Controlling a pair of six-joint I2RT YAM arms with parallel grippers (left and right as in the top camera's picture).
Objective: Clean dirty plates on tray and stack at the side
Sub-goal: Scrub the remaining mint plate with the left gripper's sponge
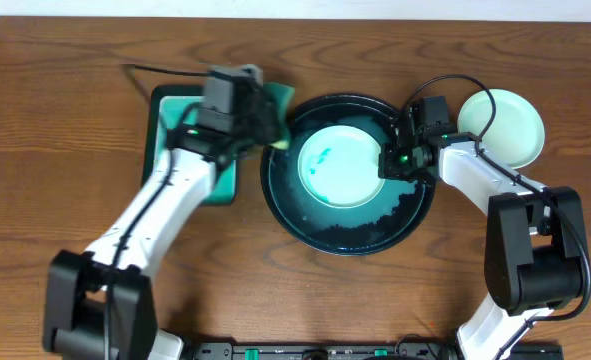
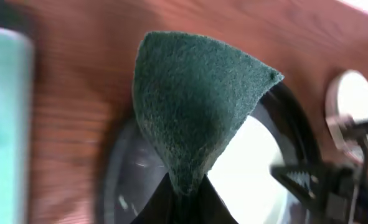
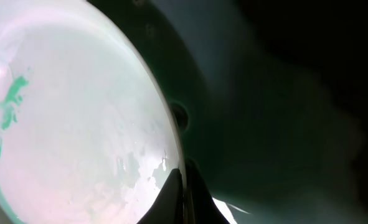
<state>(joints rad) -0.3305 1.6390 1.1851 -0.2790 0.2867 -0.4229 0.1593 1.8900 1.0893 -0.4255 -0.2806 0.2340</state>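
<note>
I should lower the pad with my left gripper to wipe the plate, since it still has a teal smear, then move over the rectangular teal tray [image 2: 4, 118] to release.
A pale-aqua plate [image 1: 340, 163] with a teal smear lies in the round black tray [image 1: 350, 238]. My right gripper [image 1: 392, 160] is shut on this plate's right rim; the wrist view shows the rim [image 3: 78, 124] pinched between the fingers [image 3: 184, 186]. My left gripper [image 1: 265, 130] is shut on a green scouring pad [image 2: 193, 106] and holds it over the tray's left rim [image 2: 118, 180], beside the plate [image 2: 252, 168]. A second plate [image 1: 505, 125] rests on the brown tabletop at the right. A third plate is not visible.
A rectangular teal tray [image 1: 190, 150] with a black rim lies left of the round tray, partly under my left arm. Bare wood tabletop [image 1: 295, 300] lies in front.
</note>
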